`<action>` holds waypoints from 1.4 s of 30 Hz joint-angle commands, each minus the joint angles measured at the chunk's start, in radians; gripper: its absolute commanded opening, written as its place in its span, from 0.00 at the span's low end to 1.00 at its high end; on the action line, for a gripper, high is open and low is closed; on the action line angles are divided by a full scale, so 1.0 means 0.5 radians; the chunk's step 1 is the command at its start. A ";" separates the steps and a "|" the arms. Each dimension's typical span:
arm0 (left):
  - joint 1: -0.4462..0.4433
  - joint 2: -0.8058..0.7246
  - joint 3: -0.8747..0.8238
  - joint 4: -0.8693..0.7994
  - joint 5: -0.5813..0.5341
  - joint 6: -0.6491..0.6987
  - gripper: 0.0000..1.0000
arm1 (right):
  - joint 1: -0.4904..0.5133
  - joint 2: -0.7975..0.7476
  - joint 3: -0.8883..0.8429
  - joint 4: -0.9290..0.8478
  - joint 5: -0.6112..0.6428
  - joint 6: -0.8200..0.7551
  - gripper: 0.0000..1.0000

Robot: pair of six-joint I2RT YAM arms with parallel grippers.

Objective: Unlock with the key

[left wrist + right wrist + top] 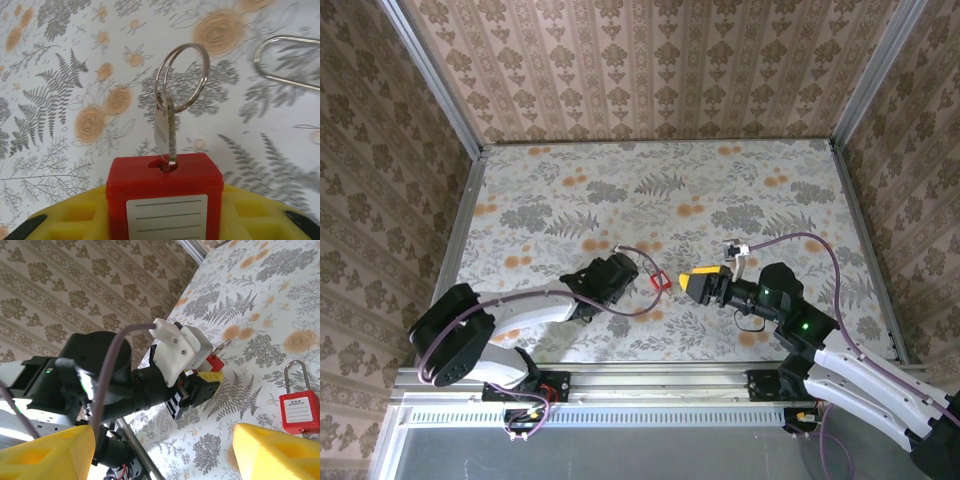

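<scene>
The left gripper moves back and down onto the floral cover next and releases the red padlock there, as the cover is bare just back of the second padlock.
My left gripper (165, 220) is shut on a red padlock (165, 190) with a white lined label, gripped between its yellow fingers (65, 220). The key (170, 132), a small thin metal one, stands in the keyhole on the padlock's top face. A steel split ring (182, 75) hangs from its head. The right wrist view shows this padlock (216, 362) at the left gripper's tip. My right gripper (160, 455) is open with nothing between its yellow fingers (275, 450). It faces the left gripper (638, 274) from the right, a short gap away (688, 284).
A second red padlock (299, 412) with a steel shackle (285, 62) lies flat on the floral table cover (720, 200), close to both grippers. Metal rails and patterned walls (650, 70) enclose the table. A purple cable (800, 238) loops over the right arm.
</scene>
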 commanded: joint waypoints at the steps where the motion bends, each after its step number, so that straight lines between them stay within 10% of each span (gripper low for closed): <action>1: 0.074 0.118 0.079 0.145 0.001 0.166 0.00 | -0.018 -0.046 -0.017 -0.025 0.052 0.015 0.74; 17: -0.107 0.482 0.196 0.154 0.113 0.049 0.00 | -0.083 -0.185 -0.054 -0.103 0.039 0.030 0.74; 42: -0.205 0.169 0.220 -0.291 1.306 0.643 0.10 | -0.191 -0.145 -0.006 -0.132 -0.120 0.003 0.75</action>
